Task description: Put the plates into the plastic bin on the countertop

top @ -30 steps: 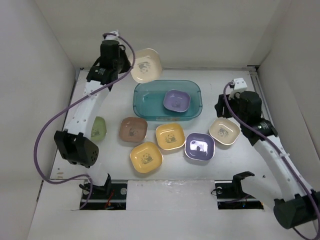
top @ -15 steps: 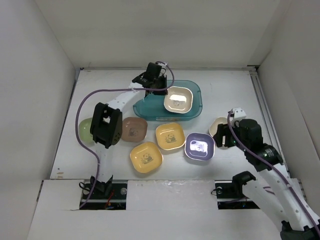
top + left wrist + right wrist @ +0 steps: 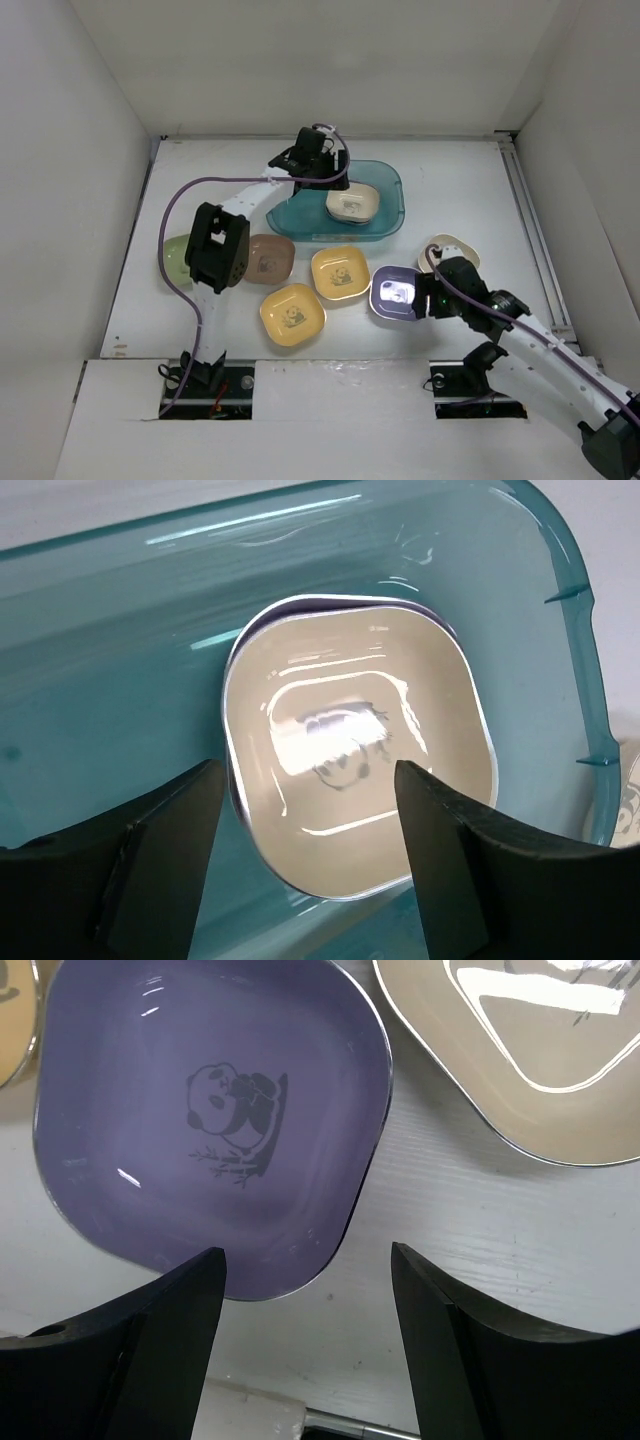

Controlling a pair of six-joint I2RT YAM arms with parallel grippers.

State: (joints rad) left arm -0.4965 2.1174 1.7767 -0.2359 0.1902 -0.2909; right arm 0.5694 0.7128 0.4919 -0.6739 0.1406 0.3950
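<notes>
The purple plate's near corner on the countertop is already between my right gripper's open fingers, so it will lower there next and close on the plate's rim.
The plastic bin [image 3: 290, 207] stands at the back middle of the countertop [image 3: 470, 190]. Inside it a cream plate [image 3: 352, 203] lies on top of a purple plate whose rim [image 3: 443, 630] just shows. My left gripper [image 3: 328, 178] hangs open above the cream plate [image 3: 355, 770], holding nothing. On the countertop lie green [image 3: 172, 258], brown [image 3: 268, 258], orange [image 3: 340, 273], yellow [image 3: 292, 312], purple [image 3: 398, 293] and cream [image 3: 447, 248] plates. My right gripper [image 3: 425, 297] is open, with its fingers either side of the purple plate's [image 3: 210, 1120] near corner.
White walls close in the countertop on the left, back and right. A raised rail [image 3: 530, 240] runs along the right side. The left arm's purple cable [image 3: 180, 200] loops over the left part of the counter. The right arm partly covers the cream plate [image 3: 540, 1050].
My left arm carried the cream plate from the back left into the bin and let it go onto the purple plate. The right arm moved to the front and left, to the purple plate on the counter.
</notes>
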